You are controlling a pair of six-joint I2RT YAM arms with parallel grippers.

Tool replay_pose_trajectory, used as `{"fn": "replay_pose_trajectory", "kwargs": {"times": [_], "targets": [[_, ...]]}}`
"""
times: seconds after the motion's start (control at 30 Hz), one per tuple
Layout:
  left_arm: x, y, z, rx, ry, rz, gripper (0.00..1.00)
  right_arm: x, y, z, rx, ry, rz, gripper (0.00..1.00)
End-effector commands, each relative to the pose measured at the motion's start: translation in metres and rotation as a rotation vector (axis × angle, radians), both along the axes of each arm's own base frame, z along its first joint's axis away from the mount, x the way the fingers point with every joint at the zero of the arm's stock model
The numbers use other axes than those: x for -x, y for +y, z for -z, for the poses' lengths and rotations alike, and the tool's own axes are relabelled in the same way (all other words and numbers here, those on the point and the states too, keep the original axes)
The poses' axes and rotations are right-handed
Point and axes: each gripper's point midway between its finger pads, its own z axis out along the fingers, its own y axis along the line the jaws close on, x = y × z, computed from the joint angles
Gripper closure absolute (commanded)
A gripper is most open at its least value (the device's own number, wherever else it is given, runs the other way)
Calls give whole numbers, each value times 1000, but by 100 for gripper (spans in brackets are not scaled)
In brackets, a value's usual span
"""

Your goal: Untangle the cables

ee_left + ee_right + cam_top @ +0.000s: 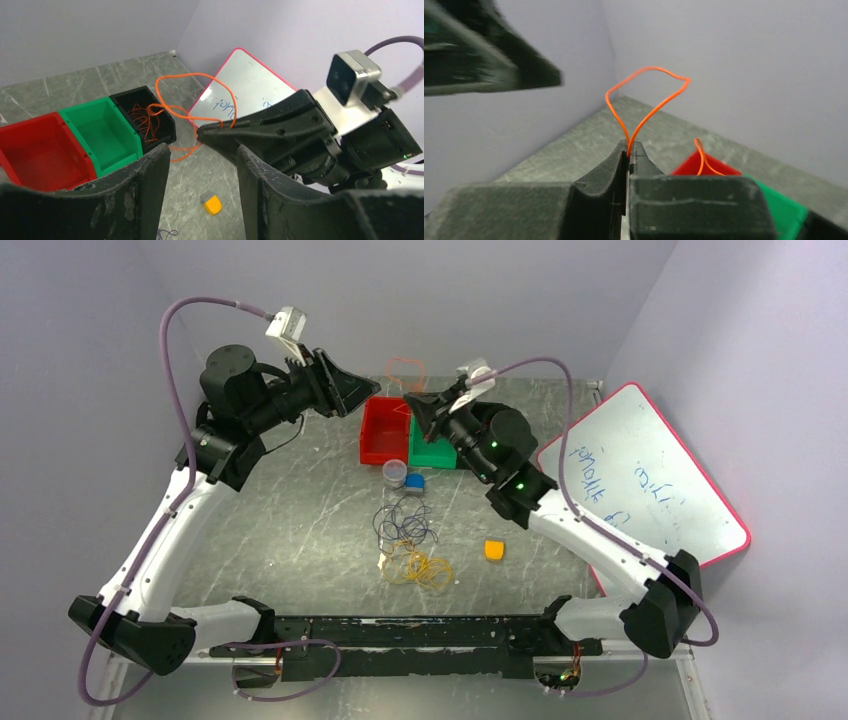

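Note:
My right gripper should swing to the right in the top view next, tip down and lower to release the loop of the red-orange cable into the black bin [146, 120], because that cable lies there.
My right gripper [629, 149] is shut on a loop of the red-orange cable [647, 95], which stands up from its fingertips. In the left wrist view that cable [196, 79] loops in the air at the right gripper's tip [206, 132], near a black bin [146, 120] where more red-orange cable lies bunched. My left gripper [200, 167] is open with nothing between its fingers, raised beside the right one [414, 404] over the bins. The dark purple-black cable [401, 521] and the yellow-orange cable [421, 568] lie tangled together mid-table.
A red bin [383, 431] and a green bin [431, 450] stand at the back. A small round tub and a small blue block [403, 475] sit in front of them. A small orange block [494, 550] lies to the right. A whiteboard [650, 480] leans at the right.

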Motion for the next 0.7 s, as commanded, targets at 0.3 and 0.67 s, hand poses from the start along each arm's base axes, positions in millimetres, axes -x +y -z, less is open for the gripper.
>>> {"fn": "replay_pose_trajectory", "kwargs": {"times": [0.3, 0.67], "targets": [[-25, 8, 49, -84, 104, -93, 36, -72, -136, 91, 149, 490, 346, 100], [-31, 25, 109, -196, 214, -183, 27, -128, -166, 147, 139, 691, 353, 100]]}}
